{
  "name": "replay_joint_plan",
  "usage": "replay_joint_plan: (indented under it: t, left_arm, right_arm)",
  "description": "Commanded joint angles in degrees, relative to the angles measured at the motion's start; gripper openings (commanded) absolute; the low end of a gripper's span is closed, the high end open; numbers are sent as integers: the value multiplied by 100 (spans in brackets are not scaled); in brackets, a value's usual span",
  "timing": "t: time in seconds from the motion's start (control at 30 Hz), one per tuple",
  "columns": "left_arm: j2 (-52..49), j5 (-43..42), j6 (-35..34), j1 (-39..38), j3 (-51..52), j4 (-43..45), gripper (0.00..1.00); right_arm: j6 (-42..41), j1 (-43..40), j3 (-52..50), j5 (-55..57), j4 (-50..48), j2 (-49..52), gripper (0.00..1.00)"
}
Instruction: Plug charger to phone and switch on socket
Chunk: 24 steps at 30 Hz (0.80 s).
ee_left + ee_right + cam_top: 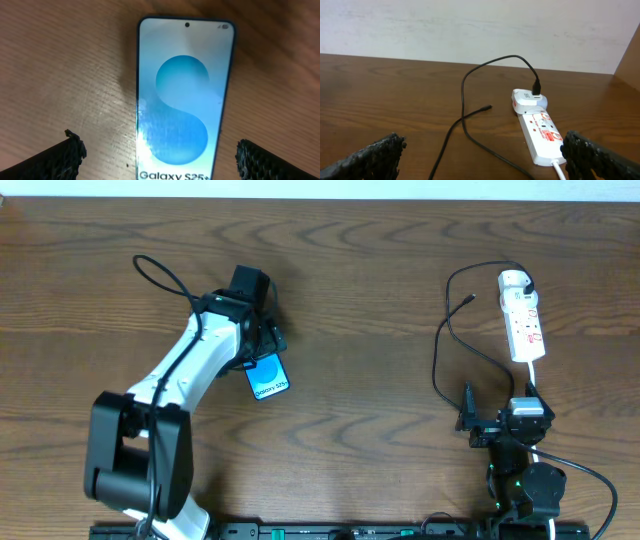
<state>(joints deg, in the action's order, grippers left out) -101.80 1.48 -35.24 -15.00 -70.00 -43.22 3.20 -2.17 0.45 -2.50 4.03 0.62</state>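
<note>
My left gripper lowers around the long edges of the phone (269, 377) and closes next, since the phone lies flat below with those edges between the spread fingers.
The phone (269, 377) lies flat on the wooden table, its blue-cyan screen up with "Galaxy S25+" text; it fills the left wrist view (182, 100). My left gripper (262, 345) is open just above it, the fingers spread on either side of the phone (157, 155). The white socket strip (524, 320) lies at the far right, also in the right wrist view (540, 131). The black charger cable (440, 350) loops from the white adapter (526, 100), its free plug (486, 107) lying on the table (480, 155). My right gripper (468, 415) is open and empty, short of the strip.
The thick white cord (530, 380) runs from the strip's near end toward the right arm's base (525, 470). The table's far edge meets a pale wall (470, 25). Bare wood (370, 330) lies between the phone and the cable.
</note>
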Motion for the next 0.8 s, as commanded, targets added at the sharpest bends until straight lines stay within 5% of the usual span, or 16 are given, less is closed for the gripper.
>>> replay_joint_plan:
  t: [0.0, 0.77]
  left_arm:
    - [-382, 11, 225, 9, -20, 96, 98]
    - [-732, -125, 101, 4, -20, 553, 98]
  right_arm:
    - [24, -20, -13, 46, 24, -35, 99]
    - [24, -20, -13, 46, 24, -35, 99]
